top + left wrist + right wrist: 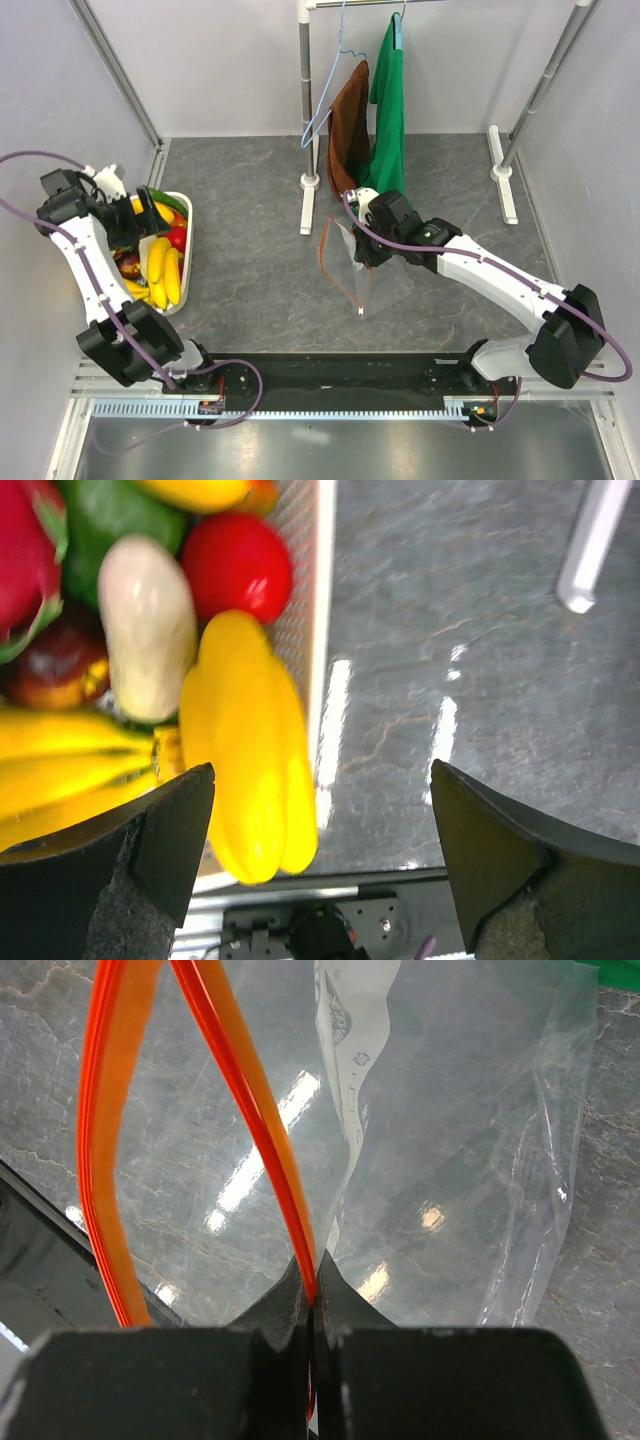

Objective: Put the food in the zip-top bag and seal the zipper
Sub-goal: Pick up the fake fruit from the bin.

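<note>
I need to move my left gripper's open fingers down and back, so they go around the narrow width of the yellow banana bunch (165, 272) (246, 752). It is below my left gripper and closer to my base.
The food lies in a white basket (189, 262) at the left: a yellow banana bunch (165, 272), a red piece (177, 238) and green pieces. The left wrist view shows a yellow piece (245, 745), a red round piece (236, 565), a whitish piece (150, 625) and bananas (60, 765). My left gripper (320, 855) is open and empty above the basket's rim (318, 630); it also shows in the top view (138, 226). My right gripper (317, 1295) is shut on the red-orange zipper (250, 1110) of the clear zip-top bag (450, 1160) and holds it up, mouth agape (362, 245). The white slider (360, 311) hangs low.
A white clothes rack (308, 110) stands at the back with a brown cloth (350, 125), a green cloth (388, 105) and a blue hanger (325, 100). Its other foot (503, 175) is at the right. Grey walls close in the sides.
</note>
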Robot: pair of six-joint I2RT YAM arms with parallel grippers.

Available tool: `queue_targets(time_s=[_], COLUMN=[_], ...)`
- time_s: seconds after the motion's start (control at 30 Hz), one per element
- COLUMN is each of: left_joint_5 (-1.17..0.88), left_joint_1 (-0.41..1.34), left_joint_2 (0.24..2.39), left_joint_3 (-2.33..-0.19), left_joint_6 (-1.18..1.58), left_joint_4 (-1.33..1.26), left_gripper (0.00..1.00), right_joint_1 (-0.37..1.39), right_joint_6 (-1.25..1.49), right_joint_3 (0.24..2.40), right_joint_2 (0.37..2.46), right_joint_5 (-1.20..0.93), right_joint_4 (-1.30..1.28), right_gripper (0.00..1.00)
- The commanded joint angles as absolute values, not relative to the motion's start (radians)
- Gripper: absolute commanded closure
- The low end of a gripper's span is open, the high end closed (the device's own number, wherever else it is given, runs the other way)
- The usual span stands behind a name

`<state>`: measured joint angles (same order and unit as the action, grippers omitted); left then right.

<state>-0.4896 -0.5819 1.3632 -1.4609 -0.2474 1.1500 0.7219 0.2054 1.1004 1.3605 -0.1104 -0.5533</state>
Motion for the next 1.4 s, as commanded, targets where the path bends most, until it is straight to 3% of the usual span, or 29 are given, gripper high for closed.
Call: queue_targets(time_s=[0.0, 0.33, 0.47, 0.57, 0.7, 0.9, 1.2, 1.37], left_joint_5=[-0.443, -0.403, -0.387, -0.384, -0.382, -0.379, -0.420, -0.604], left_joint_1=[-0.659, -0.686, -0.686, -0.686, -0.686, -0.686, -0.686, -0.686], left_joint_2=[1.325, 1.278, 1.293, 1.296, 1.282, 1.226, 1.186, 1.161], left_joint_3=[-1.378, -1.212, -1.163, -1.155, -1.172, -1.236, -1.368, -1.425], left_joint_6=[-0.238, -0.273, -0.276, -0.276, -0.273, -0.267, -0.304, -0.389], left_joint_4=[1.187, 1.046, 1.014, 0.999, 1.006, 1.048, 1.189, 1.265], left_gripper=[0.06, 0.04, 0.10, 0.23, 0.50, 0.75, 0.95, 0.98], right_joint_1=[0.718, 0.718, 0.719, 0.718, 0.716, 0.718, 0.718, 0.719], right_joint_6=[0.207, 0.192, 0.187, 0.187, 0.186, 0.183, 0.187, 0.187], right_joint_3=[1.115, 1.154, 1.154, 1.149, 1.146, 1.140, 1.140, 1.143], right_joint_2=[1.351, 1.382, 1.390, 1.393, 1.385, 1.374, 1.359, 1.353], right_joint_5=[-0.110, -0.123, -0.121, -0.123, -0.118, -0.117, -0.120, -0.117], right_joint_4=[-0.535, -0.560, -0.563, -0.565, -0.565, -0.563, -0.563, -0.561], right_gripper=[1.00, 1.00, 1.00, 1.00, 1.00, 1.00, 1.00, 1.00])
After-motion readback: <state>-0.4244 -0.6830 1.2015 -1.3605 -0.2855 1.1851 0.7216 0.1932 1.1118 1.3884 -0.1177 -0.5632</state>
